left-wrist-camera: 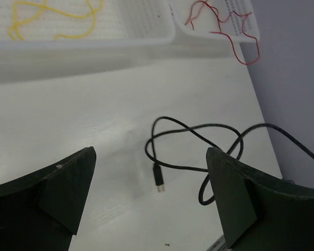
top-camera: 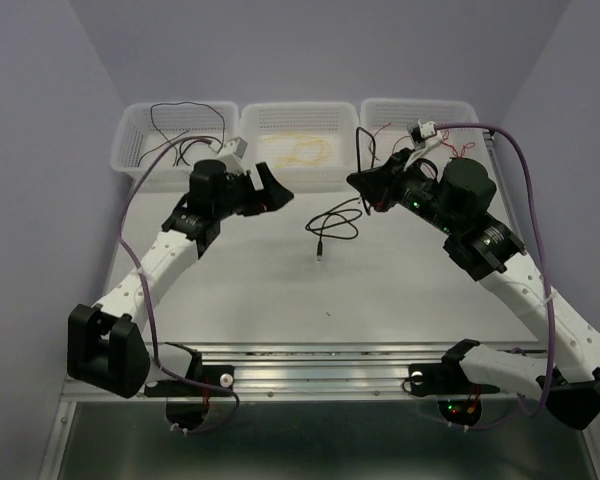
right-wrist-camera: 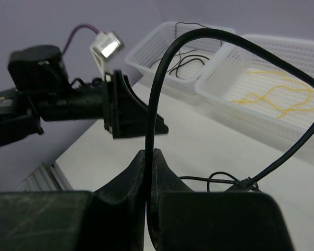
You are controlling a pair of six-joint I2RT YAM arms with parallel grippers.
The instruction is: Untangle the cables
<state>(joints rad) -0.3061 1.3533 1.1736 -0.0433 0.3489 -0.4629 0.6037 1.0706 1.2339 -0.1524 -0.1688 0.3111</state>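
The loops of the black cable are below my left gripper and to its right in the top view. I will lower it back and to its right onto them.
A black cable (top-camera: 336, 222) lies in loose loops on the white table, its plug end (top-camera: 320, 252) pointing toward the near edge. My right gripper (top-camera: 363, 185) is shut on this black cable (right-wrist-camera: 225, 37). The strand passes between the closed fingers (right-wrist-camera: 162, 172), arches high and ends in a plug hanging in the air. My left gripper (top-camera: 273, 195) is open and empty, hovering left of the loops. In the left wrist view the cable (left-wrist-camera: 199, 128) and its plug (left-wrist-camera: 158, 178) lie between and beyond the spread fingers (left-wrist-camera: 57, 193).
Three white baskets stand along the back. The left one (top-camera: 130, 140) holds black cables (top-camera: 180, 110), the middle one (top-camera: 300, 108) yellow cable (top-camera: 305, 152), the right one (top-camera: 460, 108) red cable (top-camera: 380, 130). Purple arm cables (top-camera: 525, 170) hang beside both arms.
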